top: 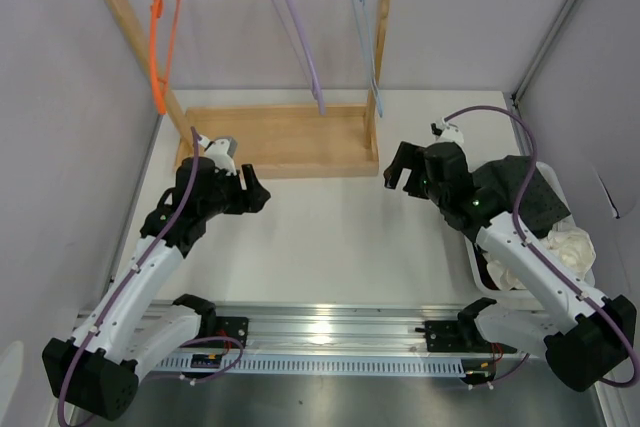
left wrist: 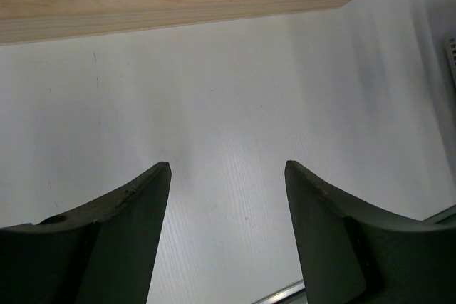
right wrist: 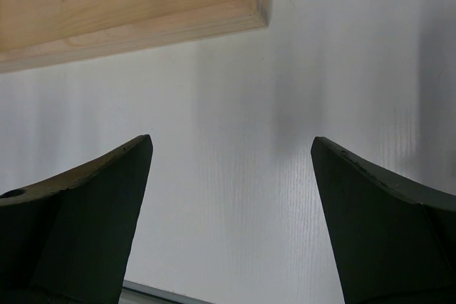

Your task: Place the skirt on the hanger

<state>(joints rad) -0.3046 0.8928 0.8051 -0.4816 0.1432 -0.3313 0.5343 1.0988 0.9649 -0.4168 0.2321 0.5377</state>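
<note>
The right gripper moves to its right in the top view next, where the skirt lies, and comes down onto the skirt's dark fabric by the white cloth.
The skirt [top: 540, 199], dark charcoal fabric, lies bunched in a white bin [top: 476, 265] at the right, partly behind my right arm. From the right end of the wooden rail hangs the light-blue hanger [top: 369, 47]. My left gripper [top: 255, 187] [left wrist: 228, 165] is open over bare table, just in front of the rack's wooden base [top: 290, 142]. My right gripper [top: 391, 169] [right wrist: 231, 140] is open too, near the base's right front corner. Nothing is between either pair of fingers.
An orange hanger [top: 157, 37] and a purple hanger [top: 300, 37] hang on the same rail. A white cloth [top: 570, 247] lies in the bin beside the skirt. The base's front edge [left wrist: 178, 5] [right wrist: 128, 30] fills the top of both wrist views. Walls close in left and right.
</note>
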